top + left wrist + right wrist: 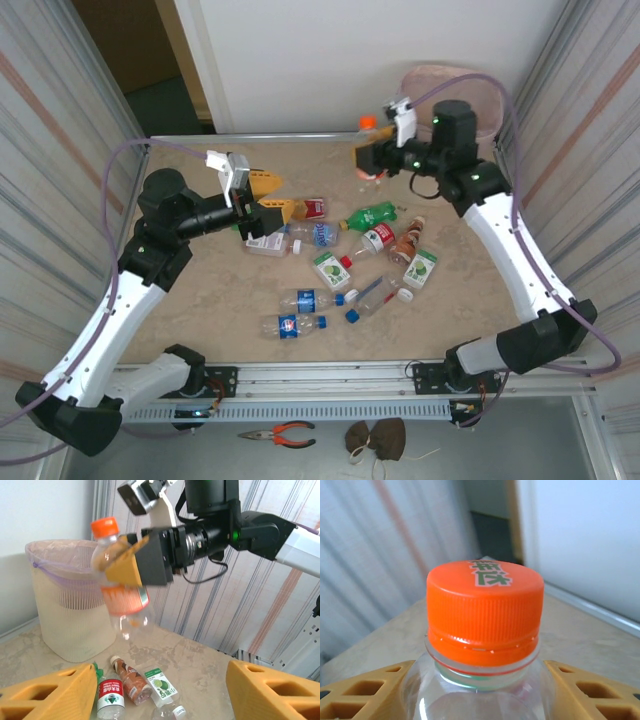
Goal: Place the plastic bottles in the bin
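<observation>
The clear bottle still hangs beside the bin, so I will swing my right gripper outward over the bin's lined opening (438,86), tilt it down and release the bottle.
My right gripper (367,160) is shut on a clear bottle with an orange cap (368,124), held upright in the air at the back of the table. In the left wrist view this bottle (122,587) hangs just right of the pale slatted bin (70,620) with its liner bag. The orange cap (485,610) rises between my right fingers (592,692). The bin (445,82) stands at the back right corner, partly hidden by the right arm. My left gripper (268,198) hovers open over the left end of the bottle pile, nothing between its yellow fingers (50,692).
Several bottles lie mid-table: a green one (370,214), a brown one (408,241), red-labelled (376,240), lime-labelled (332,270) and blue-labelled (308,299) ones. Orange-handled pliers (282,433) lie below the front rail. Striped curtains close both sides.
</observation>
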Controlling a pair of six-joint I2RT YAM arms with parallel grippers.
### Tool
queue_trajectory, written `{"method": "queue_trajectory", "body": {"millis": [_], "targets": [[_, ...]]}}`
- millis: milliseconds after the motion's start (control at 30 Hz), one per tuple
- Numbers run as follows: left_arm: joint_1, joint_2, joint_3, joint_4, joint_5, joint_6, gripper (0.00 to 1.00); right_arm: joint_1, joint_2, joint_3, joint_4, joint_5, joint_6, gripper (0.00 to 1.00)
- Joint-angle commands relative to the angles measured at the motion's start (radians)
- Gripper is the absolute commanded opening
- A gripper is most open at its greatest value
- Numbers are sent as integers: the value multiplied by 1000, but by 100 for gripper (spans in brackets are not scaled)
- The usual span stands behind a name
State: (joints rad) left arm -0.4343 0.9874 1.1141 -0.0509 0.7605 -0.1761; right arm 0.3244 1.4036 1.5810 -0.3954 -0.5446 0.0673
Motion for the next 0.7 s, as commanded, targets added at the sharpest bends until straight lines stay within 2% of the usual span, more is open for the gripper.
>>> {"method": "queue_trajectory", "body": {"millis": [0,167,300,500,667], "targets": [[-6,-22,-13,10,-4,9,68,-101,2,79,-17,70,77,55],[-6,-23,-16,10,-5,6,68,-248,82,176,-25,122,134,54],[-5,-31,-20,8,-12,6,68,-329,181,320,-57,161,143,54],[-5,-42,-28,-6,-27,6,68,-392,337,498,-126,243,126,55],[-4,-52,-55,-1,-53,5,68,-405,479,636,-203,369,69,55]]}}
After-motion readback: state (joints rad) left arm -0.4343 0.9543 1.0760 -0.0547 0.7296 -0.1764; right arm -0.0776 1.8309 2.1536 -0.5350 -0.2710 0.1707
